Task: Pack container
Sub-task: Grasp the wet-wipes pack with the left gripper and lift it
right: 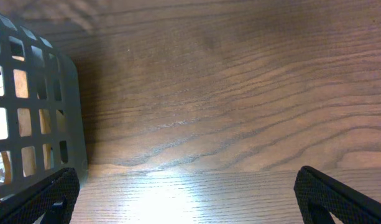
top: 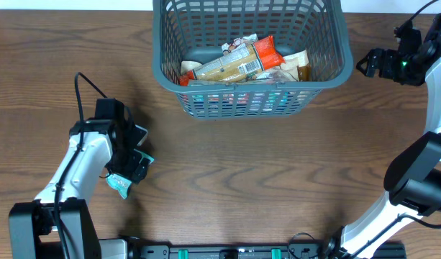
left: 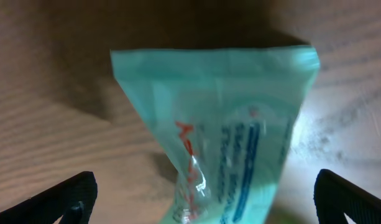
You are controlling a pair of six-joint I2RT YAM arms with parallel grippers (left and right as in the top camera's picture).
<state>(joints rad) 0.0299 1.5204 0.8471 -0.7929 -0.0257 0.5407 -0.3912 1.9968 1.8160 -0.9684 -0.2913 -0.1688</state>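
The left gripper moves straight down over the middle of the teal pack (left: 222,162) next, as the pack already reaches down between my spread fingers in the wrist view.
The container (top: 243,101) is a large dark grey lattice basket at the top centre, holding several snack packs (top: 238,63). A teal pack (top: 120,186) of wipes lies on the wooden table at the lower left. My left gripper (top: 134,170) hangs right over it, open. In the left wrist view the teal pack (left: 227,137) fills the middle and reaches down between the spread fingers (left: 206,202). My right gripper (top: 369,63) is open and empty beside the basket's right wall (right: 28,112), with bare wood between its fingers (right: 187,193).
The wooden table (top: 263,180) stretches between the basket and the front edge. The right arm's base (top: 414,180) stands at the lower right, the left arm's base (top: 51,223) at the lower left.
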